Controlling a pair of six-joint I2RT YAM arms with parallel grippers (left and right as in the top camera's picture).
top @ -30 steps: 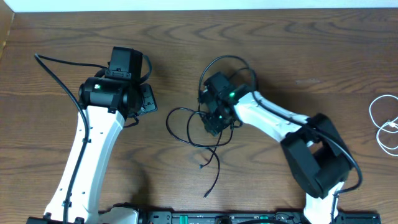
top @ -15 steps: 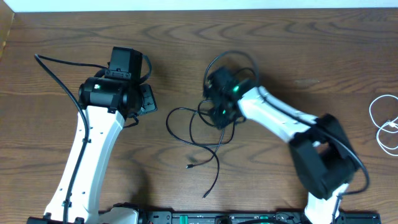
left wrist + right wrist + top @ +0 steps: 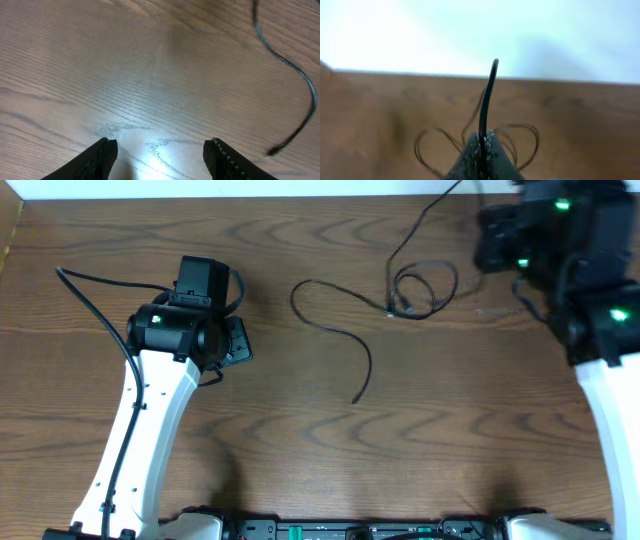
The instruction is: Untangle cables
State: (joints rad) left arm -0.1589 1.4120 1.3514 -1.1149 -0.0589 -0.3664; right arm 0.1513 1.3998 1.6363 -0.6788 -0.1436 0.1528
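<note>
The cable swings off the loops with my right gripper next, to the table's side, below and to the gripper's right in the overhead view, then down for release.
The black cable [image 3: 345, 340] lies stretched across the table, with small loops [image 3: 420, 290] at the back and a long tail curving forward. One strand rises from the loops to the top edge of the overhead view. My right gripper [image 3: 484, 140] is lifted high and shut on that black cable [image 3: 488, 95], with the loops lying on the table below it. My left gripper [image 3: 238, 340] stands open over bare wood to the left of the tail. In its wrist view the fingers [image 3: 102, 155] hold nothing, and the cable's tail [image 3: 295, 70] passes at the upper right. The white cable is hidden.
The raised right arm [image 3: 580, 270] fills the back right corner of the overhead view and covers the table under it. The left arm [image 3: 140, 430] runs along the left side. The table's back edge [image 3: 300, 197] meets a white wall.
The right gripper has shut on the black cable and lifted it up and to the back right, pulling the tangle out into a long line. The left arm has not moved.
</note>
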